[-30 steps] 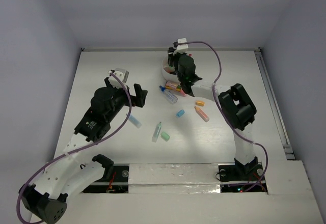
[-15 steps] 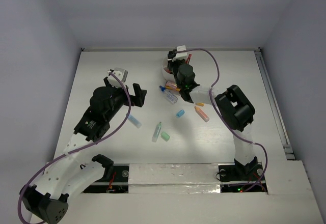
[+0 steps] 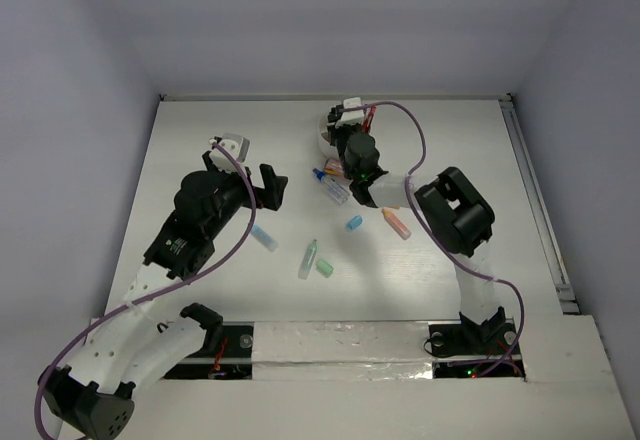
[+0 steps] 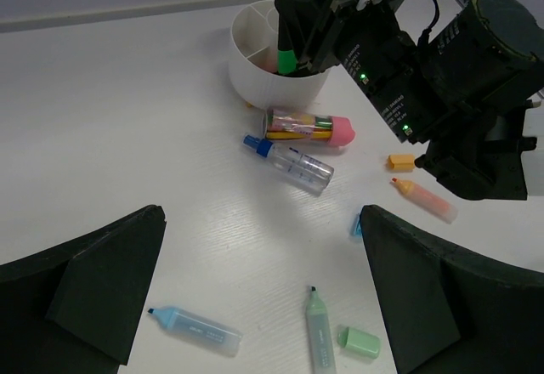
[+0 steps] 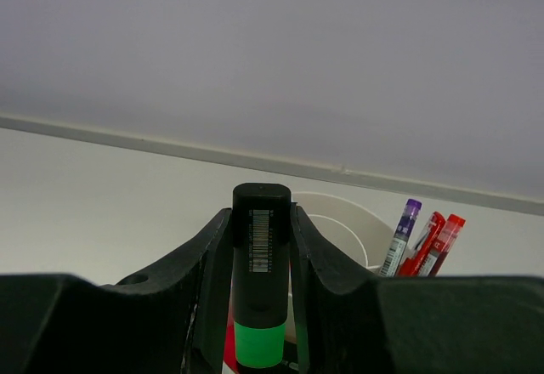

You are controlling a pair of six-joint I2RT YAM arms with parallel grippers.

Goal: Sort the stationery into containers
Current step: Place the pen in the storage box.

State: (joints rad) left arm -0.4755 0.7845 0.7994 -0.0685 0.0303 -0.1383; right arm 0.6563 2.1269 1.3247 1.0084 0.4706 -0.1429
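Observation:
My right gripper lowers the already upright marker further down inside the near section of the white cup [image 3: 326, 141] [image 5: 291, 354] next and releases it, since that section opens below my gripper.
A round white cup [image 4: 274, 87] with inner dividers stands at the back of the table [image 3: 200, 150]; a purple pen [image 5: 399, 238] and red pens [image 5: 430, 241] stick out of it. My right gripper [image 5: 261, 221] is shut on a black marker with a green band [image 5: 260, 282], held upright right over the cup [image 3: 326, 141], its tip end down in the opening [image 4: 286, 58]. My left gripper [image 4: 263, 280] hangs wide open and empty above a light blue highlighter [image 4: 194, 330], a green highlighter [image 4: 319, 333] and a green cap [image 4: 359, 342].
Beside the cup lie a pink-ended marker [image 4: 306, 126] and a clear pen with a blue cap [image 4: 289, 160]. Further right are an orange cap [image 4: 401, 162], an orange highlighter [image 4: 423, 200] and a blue cap [image 3: 354, 223]. The right arm [image 3: 455, 210] reaches over that side.
My right gripper has lowered the marker a little over the cup. The left arm has barely moved.

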